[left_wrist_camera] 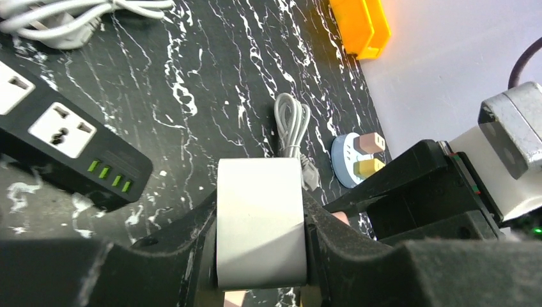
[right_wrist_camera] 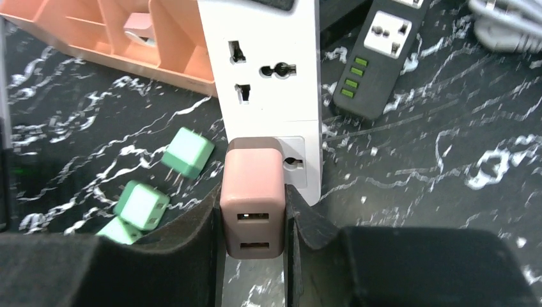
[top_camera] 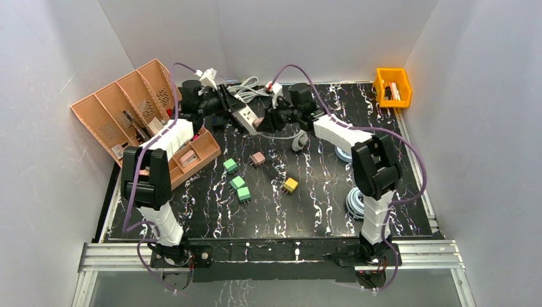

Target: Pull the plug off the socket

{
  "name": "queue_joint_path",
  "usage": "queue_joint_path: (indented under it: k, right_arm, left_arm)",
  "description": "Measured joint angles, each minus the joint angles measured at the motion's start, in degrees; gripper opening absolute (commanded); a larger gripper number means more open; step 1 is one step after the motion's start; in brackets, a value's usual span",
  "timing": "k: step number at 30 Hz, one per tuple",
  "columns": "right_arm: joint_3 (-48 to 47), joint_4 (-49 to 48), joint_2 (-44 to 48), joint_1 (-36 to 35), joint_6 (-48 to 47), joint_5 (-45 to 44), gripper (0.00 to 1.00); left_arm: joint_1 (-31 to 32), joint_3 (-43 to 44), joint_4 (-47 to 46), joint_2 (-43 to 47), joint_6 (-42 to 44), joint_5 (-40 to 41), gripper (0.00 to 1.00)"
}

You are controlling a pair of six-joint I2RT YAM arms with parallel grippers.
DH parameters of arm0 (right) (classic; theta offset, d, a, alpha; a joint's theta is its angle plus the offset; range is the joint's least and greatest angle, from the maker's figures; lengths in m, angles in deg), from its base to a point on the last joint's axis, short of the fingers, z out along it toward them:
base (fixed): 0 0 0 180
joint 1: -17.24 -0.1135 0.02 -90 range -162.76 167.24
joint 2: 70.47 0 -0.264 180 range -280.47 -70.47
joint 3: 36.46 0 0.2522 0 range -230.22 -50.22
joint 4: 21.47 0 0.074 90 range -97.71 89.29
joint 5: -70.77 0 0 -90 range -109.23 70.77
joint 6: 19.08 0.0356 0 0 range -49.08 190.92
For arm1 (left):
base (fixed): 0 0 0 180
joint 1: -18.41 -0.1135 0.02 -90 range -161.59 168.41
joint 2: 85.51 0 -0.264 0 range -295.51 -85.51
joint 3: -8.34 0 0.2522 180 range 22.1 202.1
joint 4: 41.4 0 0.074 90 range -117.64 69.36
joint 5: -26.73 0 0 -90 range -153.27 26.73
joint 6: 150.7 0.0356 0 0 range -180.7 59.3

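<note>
I will next move my left gripper to its left in the wrist view. Then I will lower the raised socket onto the black power strip [top_camera: 219,123] [left_wrist_camera: 61,131] below and release it.
A white power strip, the socket [right_wrist_camera: 265,77] [top_camera: 246,118], is held up off the table at the back centre. My left gripper [left_wrist_camera: 261,256] is shut on one end of the socket [left_wrist_camera: 259,224]. A pink plug [right_wrist_camera: 252,195] with two USB ports sits in the strip's nearest outlet. My right gripper [right_wrist_camera: 254,236] is shut on the plug, one black finger on each side. In the top view the right gripper [top_camera: 267,121] meets the strip from the right and the left gripper [top_camera: 230,105] from the left.
A black power strip [right_wrist_camera: 383,45] [left_wrist_camera: 70,144] lies behind the socket, with coiled white cables [top_camera: 246,86]. Green cube plugs [top_camera: 238,182], a pink one [top_camera: 257,158] and a yellow one [top_camera: 290,185] lie mid-table. A peach organiser [top_camera: 137,109] stands at left, an orange bin [top_camera: 392,86] back right.
</note>
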Motion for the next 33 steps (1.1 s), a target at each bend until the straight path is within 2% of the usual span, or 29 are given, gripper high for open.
queue_joint_path:
  k: [2, 4, 6, 9, 11, 13, 19, 23, 27, 32, 33]
  right_arm:
    - [2.8, -1.2, 1.7, 1.8, 2.4, 2.4, 0.00]
    - [2.7, 0.3, 2.5, 2.4, 1.7, 1.0, 0.00]
    - [3.1, 1.5, 4.5, 0.6, -0.6, -6.2, 0.00]
    - [9.9, -1.7, 12.0, -3.9, -4.0, -20.6, 0.00]
    - [13.9, -2.4, 18.5, -5.5, -5.4, -25.7, 0.00]
    - [13.9, -3.0, 23.8, -5.5, -6.6, -28.1, 0.00]
    - [11.9, -4.2, 27.3, 0.7, -4.1, -22.1, 0.00]
    - [12.4, -2.0, 21.9, 1.6, -0.6, -16.5, 0.00]
    - [18.5, -1.1, 14.7, 1.0, 6.4, -10.9, 0.00]
    - [22.0, -0.3, 10.2, -0.2, 14.3, -8.2, 0.00]
    - [20.4, -0.4, 7.5, -0.9, 14.7, -8.5, 0.10]
  left_arm:
    - [1.8, 0.0, 0.6, 0.0, -0.9, 1.8, 0.00]
    - [3.1, 0.2, 0.3, 0.0, -1.9, 4.4, 0.00]
    - [3.5, 0.2, -0.7, 0.0, -2.9, 6.1, 0.00]
    - [3.3, 0.3, -1.5, 0.0, -2.9, 10.6, 0.00]
    - [2.0, 0.3, -1.2, -0.9, -2.6, 14.8, 0.00]
    - [0.7, 0.3, -1.1, -1.9, -2.4, 17.9, 0.00]
    - [-1.0, 0.2, -5.2, -5.0, -4.3, 23.8, 0.00]
    - [-0.7, 1.3, -10.5, -8.1, -5.5, 25.0, 0.00]
    - [-0.9, 5.4, -15.0, -14.2, -7.5, 26.3, 0.00]
    - [-4.5, 7.3, -19.8, -19.8, -11.5, 29.6, 0.00]
    - [-4.9, 6.1, -22.1, -19.7, -12.4, 31.0, 0.00]
